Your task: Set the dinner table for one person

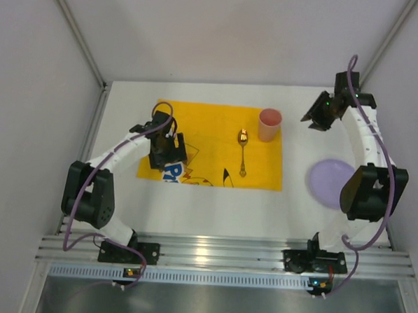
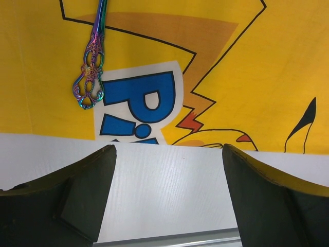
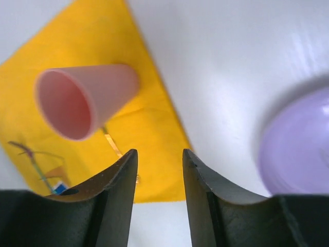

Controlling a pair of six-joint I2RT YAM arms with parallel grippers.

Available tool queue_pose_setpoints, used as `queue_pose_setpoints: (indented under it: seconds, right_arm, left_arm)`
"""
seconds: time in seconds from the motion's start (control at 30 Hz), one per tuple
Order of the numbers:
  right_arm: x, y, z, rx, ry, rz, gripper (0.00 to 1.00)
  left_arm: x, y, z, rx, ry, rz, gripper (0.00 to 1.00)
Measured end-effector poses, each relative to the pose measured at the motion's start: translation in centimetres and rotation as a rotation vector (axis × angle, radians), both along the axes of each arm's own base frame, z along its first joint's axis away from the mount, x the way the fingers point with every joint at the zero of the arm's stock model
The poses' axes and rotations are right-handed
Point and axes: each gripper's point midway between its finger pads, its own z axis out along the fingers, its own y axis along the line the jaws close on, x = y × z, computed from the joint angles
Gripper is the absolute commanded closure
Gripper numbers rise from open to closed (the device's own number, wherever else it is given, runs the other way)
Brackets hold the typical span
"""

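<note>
The right gripper moves down and back onto the lilac plate's far rim (image 1: 318,166) (image 3: 278,122) on the cloth's side next, because the plate still lies on bare table.
The white dinner table (image 1: 206,209) carries a yellow cartoon-print cloth (image 1: 213,139). On the cloth a pink cup (image 1: 269,124) stands at the far right corner, and a gold spoon (image 1: 243,153) lies beside it. A lilac plate (image 1: 329,182) sits on the bare table right of the cloth. My left gripper (image 1: 170,150) hovers over the cloth's near left part, open and empty (image 2: 167,152). An iridescent utensil handle (image 2: 90,77) lies on the cloth ahead of it. My right gripper (image 1: 318,117) is raised right of the cup, open and empty (image 3: 159,154). It sees the cup (image 3: 82,100) and the plate (image 3: 303,149).
A ribbed aluminium rail (image 1: 225,254) runs along the near edge with both arm bases on it. White walls close in the table at the left, right and back. The right arm's elbow (image 1: 370,193) hangs over the plate's right side.
</note>
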Motion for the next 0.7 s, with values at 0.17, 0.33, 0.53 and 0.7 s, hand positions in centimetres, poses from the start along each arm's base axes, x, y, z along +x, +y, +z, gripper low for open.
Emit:
queue_pose_setpoints:
  seconds: [0.17, 0.33, 0.53, 0.7]
  right_arm:
    - [-5.6, -5.8, -6.1, -0.165, 0.197, -0.114, 0.56]
    - [-9.6, -7.2, -11.5, -0.223, 0.388, -0.106, 0.57]
    - [-9.6, -7.6, -13.8, -0.244, 0.442, -0.089, 0.57]
    - [-9.2, -7.7, -15.7, -0.247, 0.472, -0.087, 0.58]
  left_arm:
    - [-0.2, -0.4, 0.4, -0.002, -0.010, -0.007, 0.11]
    - [-0.4, -0.9, 0.9, -0.011, -0.024, -0.014, 0.11]
    - [-0.8, -1.2, 1.5, -0.015, -0.035, -0.025, 0.12]
    - [-1.4, -0.9, 2.0, -0.015, -0.044, -0.025, 0.12]
